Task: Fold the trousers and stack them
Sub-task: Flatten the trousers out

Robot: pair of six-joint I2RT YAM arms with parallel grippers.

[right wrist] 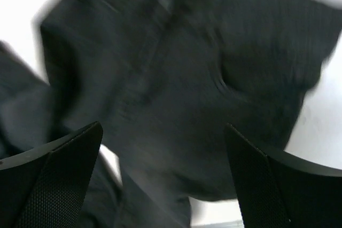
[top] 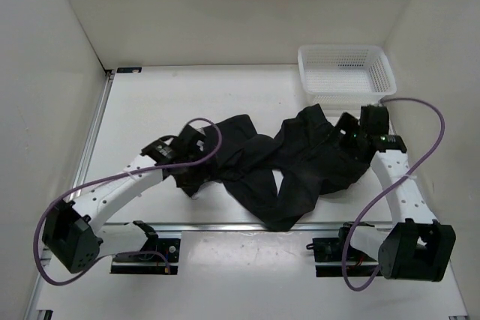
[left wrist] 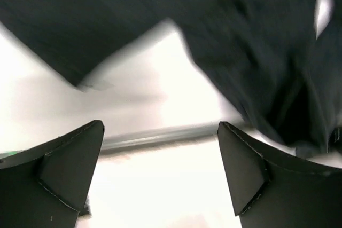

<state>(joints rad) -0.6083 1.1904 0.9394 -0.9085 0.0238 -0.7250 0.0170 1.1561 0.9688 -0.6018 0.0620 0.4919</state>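
Observation:
I will next move my left gripper to the right in the top view and down onto the trousers' near slanting edge, because the bare table beside it leaves room for my fingers.
The black trousers (top: 277, 162) lie crumpled across the middle of the white table, one end hanging toward the near edge. My left gripper (top: 196, 140) is over their left end, open and empty; its wrist view shows the dark cloth (left wrist: 256, 41) above bare table between its fingers (left wrist: 64, 174). My right gripper (top: 339, 131) is over their right end, open and empty; its wrist view shows the black cloth (right wrist: 176, 78) spread below the fingers (right wrist: 267, 185). Both wrist views are blurred.
A white plastic mesh basket (top: 345, 73) stands at the far right of the table. White walls enclose the left, back and right. A metal rail (top: 225, 226) runs along the near edge by the arm bases. Purple cables (top: 210, 129) loop from both arms.

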